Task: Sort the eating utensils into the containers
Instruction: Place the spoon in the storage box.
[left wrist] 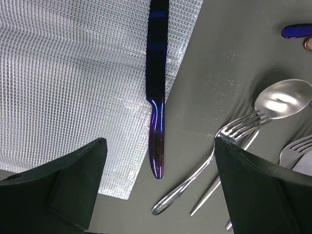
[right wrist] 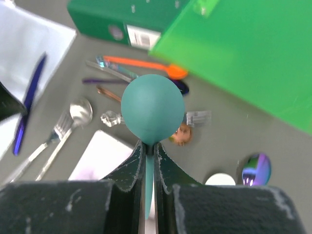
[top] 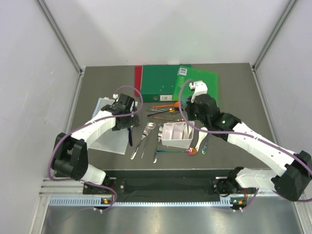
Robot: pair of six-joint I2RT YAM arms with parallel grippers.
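My right gripper draws back and comes down over the bin's section [top: 187, 131] beside the white spoon next, since the teal spoon still hangs above the bin.
My right gripper [right wrist: 150, 152] is shut on the neck of a teal spoon [right wrist: 152, 108], held bowl outward above the far right end of the white bin [right wrist: 97, 157]. In the top view this gripper [top: 189, 123] hangs over the bin [top: 171, 142]. My left gripper [left wrist: 158, 146] is open and hovers over the handle end of a dark blue knife [left wrist: 157, 97], which lies half on the clear mesh sheet [left wrist: 73, 73]. A silver fork [left wrist: 214, 156] and a silver spoon [left wrist: 282, 100] lie just to its right. In the top view the left gripper [top: 124, 126] sits above the knife [top: 129, 135].
Orange, purple, silver and copper utensils [top: 163, 107] lie behind the bin, in front of the green folder [top: 200, 80] and the red folder [top: 138, 83]. A rainbow spoon [top: 175, 151], a white spoon [right wrist: 220, 179] and a teal utensil [top: 204, 145] lie near the bin's front right.
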